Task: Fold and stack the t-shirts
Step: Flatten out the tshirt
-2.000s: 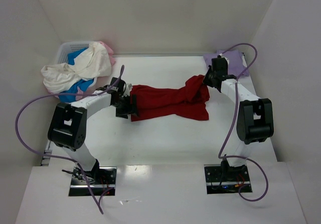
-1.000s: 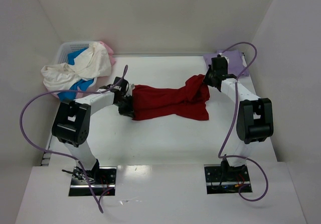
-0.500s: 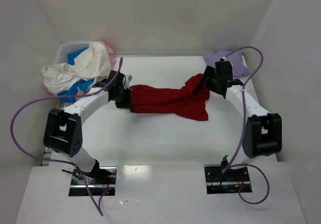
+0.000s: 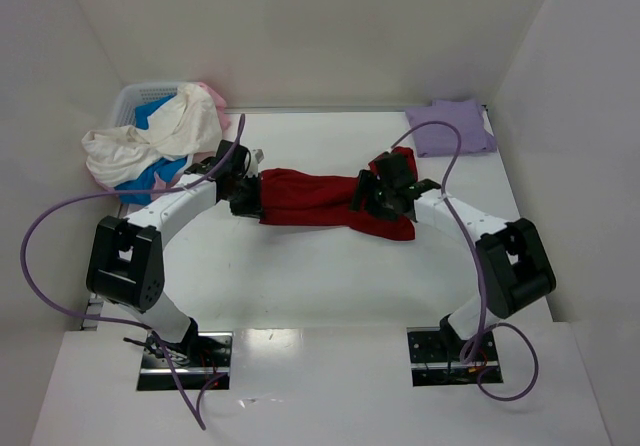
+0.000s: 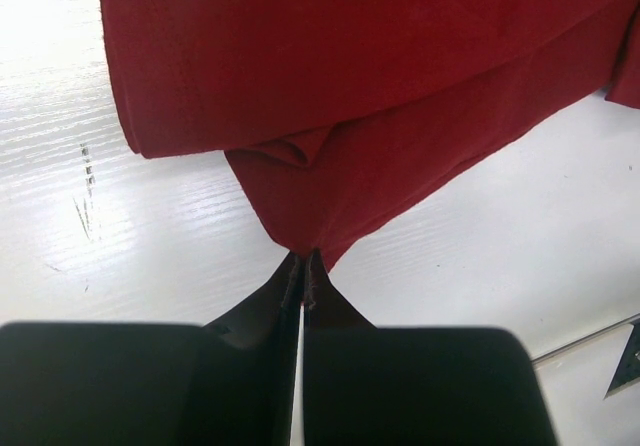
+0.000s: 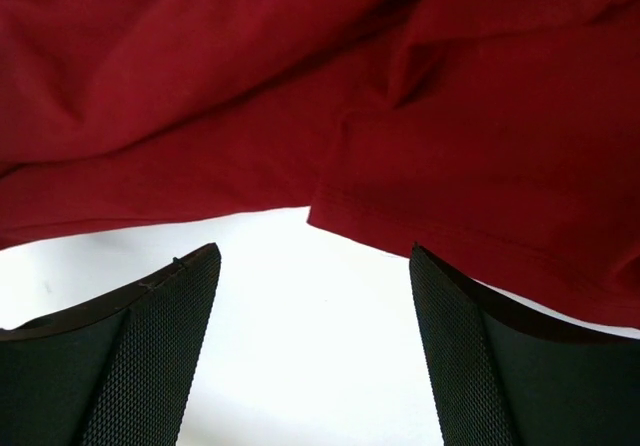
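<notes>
I should lower my right gripper onto the fold at the dark red t-shirt's near edge; its open fingers still have only bare table between them.
A dark red t-shirt (image 4: 320,198) lies stretched across the middle of the table, bunched at its right end. My left gripper (image 4: 250,194) is shut on its left edge; in the left wrist view the cloth (image 5: 340,96) runs into the pinched fingertips (image 5: 303,263). My right gripper (image 4: 372,198) hangs over the shirt's right part, open and holding nothing. The right wrist view has bare table between its fingers (image 6: 160,336), and the shirt's hem (image 6: 440,196) lies just beyond them. A folded pale lavender t-shirt (image 4: 452,126) lies at the back right corner.
A white lattice basket (image 4: 140,98) at the back left holds a heap of cream-white (image 4: 150,141), bright blue (image 4: 152,174) and pink (image 4: 214,96) shirts spilling over its rim. White walls close in the table on three sides.
My right gripper let go of the shirt's right end, opened, and moved left and nearer over the cloth. The left gripper pulled the shirt's left edge slightly back, then held still.
</notes>
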You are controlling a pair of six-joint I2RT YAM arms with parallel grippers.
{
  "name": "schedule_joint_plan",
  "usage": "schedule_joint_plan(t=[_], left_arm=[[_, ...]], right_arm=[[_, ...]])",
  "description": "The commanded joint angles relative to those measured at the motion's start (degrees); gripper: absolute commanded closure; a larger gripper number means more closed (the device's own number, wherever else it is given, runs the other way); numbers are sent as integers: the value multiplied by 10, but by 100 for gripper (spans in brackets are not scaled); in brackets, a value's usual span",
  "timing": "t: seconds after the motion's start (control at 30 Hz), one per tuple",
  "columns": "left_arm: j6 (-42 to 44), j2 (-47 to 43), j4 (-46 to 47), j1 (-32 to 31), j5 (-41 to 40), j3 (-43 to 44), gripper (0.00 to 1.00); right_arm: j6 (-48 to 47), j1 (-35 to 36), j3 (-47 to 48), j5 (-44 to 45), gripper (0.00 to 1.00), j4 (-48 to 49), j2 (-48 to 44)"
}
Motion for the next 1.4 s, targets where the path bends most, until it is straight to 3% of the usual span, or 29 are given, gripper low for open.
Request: schedule_joint_plan(t=[0.0, 0.67, 0.77, 1.0, 1.27, 1.37], left_arm=[[15, -1, 0, -2, 4, 2, 100], [20, -1, 6, -2, 4, -13, 100], [20, -1, 6, -2, 4, -13, 100], [20, -1, 6, -2, 4, -19, 100], [20, -1, 11, -2, 4, -19, 100], [20, -1, 11, -2, 4, -19, 100]], right_arm=[[14, 20, -2, 15, 19, 17, 27], [3, 69, 85, 83, 26, -1, 156], [3, 74, 85, 89, 35, -6, 161], [-2, 74, 96, 146, 45, -39, 161], [-2, 74, 91, 144, 76, -34, 168], [-2, 74, 91, 139, 77, -34, 173]])
